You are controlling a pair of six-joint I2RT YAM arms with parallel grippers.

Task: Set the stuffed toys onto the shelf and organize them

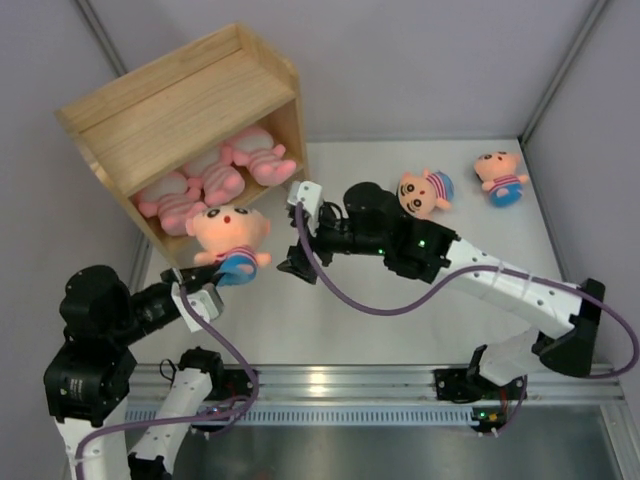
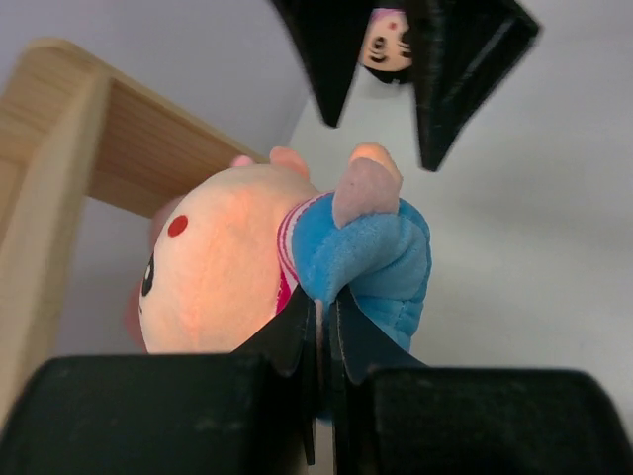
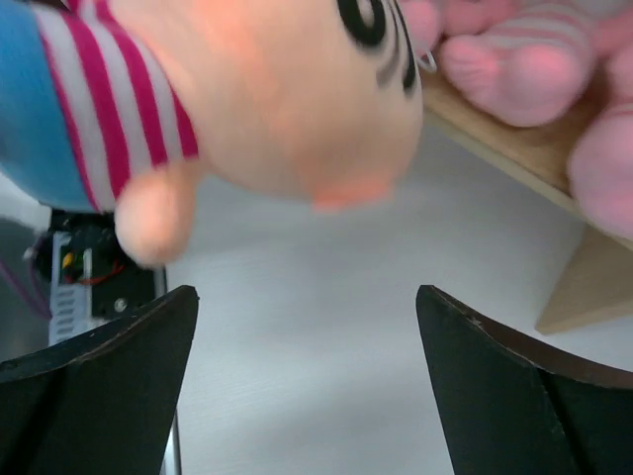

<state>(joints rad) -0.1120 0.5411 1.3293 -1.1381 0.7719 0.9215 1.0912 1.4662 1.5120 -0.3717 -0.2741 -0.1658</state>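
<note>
The robot will next lift the doll in its left gripper up and outward to the near end of the shelf's empty top (image 1: pixel 124 152) and release it there.
The wooden shelf (image 1: pixel 190 110) stands at the back left, with three pink striped toys (image 1: pixel 215 175) lying in its lower tier. My left gripper (image 1: pixel 225 270) is shut on the blue bottom (image 2: pixel 381 257) of a peach-headed doll (image 1: pixel 228 232), which hangs just in front of the shelf. To the doll's right my right gripper (image 1: pixel 290 240) stands open with nothing between its fingers. From the right wrist view the doll (image 3: pixel 257 89) is above the open right gripper (image 3: pixel 307 336). Two more dolls (image 1: pixel 428 192) (image 1: pixel 500 177) lie on the table at the back right.
The right arm stretches across the middle of the table from its base at the near right. Grey walls close the table at the back and on both sides. A metal rail (image 1: pixel 380 385) runs along the near edge.
</note>
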